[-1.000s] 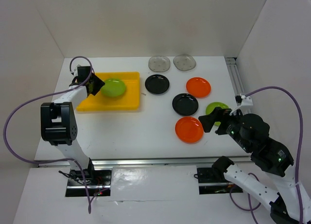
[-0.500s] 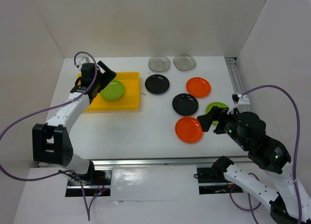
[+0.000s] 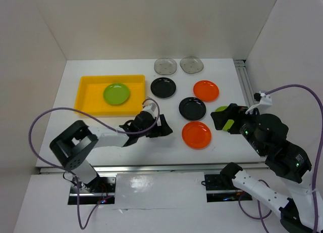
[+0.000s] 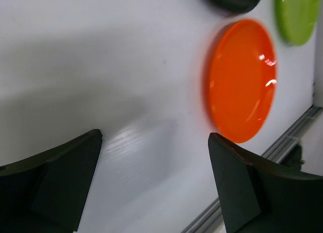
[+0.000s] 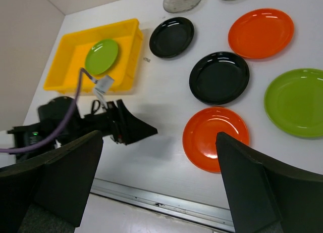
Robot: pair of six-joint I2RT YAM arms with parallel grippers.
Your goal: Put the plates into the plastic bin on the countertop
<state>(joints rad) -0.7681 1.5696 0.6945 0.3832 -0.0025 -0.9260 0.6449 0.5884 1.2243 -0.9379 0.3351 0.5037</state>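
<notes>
I will next move my left gripper to the right in the top view, onto the near orange plate's rim (image 3: pixel 183 134) (image 4: pixel 214 114), because this rim is the closest.
The yellow bin (image 3: pixel 91 96) at the far left holds one lime green plate (image 3: pixel 116 93). On the white countertop lie two black plates (image 3: pixel 163 87) (image 3: pixel 192 108), two orange plates (image 3: pixel 206 90) (image 3: pixel 196 134), two clear plates (image 3: pixel 165 66) (image 3: pixel 192 64) and a second green plate (image 5: pixel 295 101). My left gripper (image 3: pixel 164 128) is open and empty, low over the countertop just left of the near orange plate (image 4: pixel 241 79). My right gripper (image 3: pixel 224 121) is open and empty, raised above the green plate, which it mostly hides in the top view.
White walls bound the countertop on the left, back and right. A metal rail (image 3: pixel 246 84) runs along the right edge and another (image 5: pixel 166 205) along the near edge. The left arm's purple cable (image 3: pixel 55 114) loops over the near left area.
My left gripper has left the bin, with the green plate lying in it, and swung to the near middle beside the orange plate. My right gripper has shifted slightly right.
</notes>
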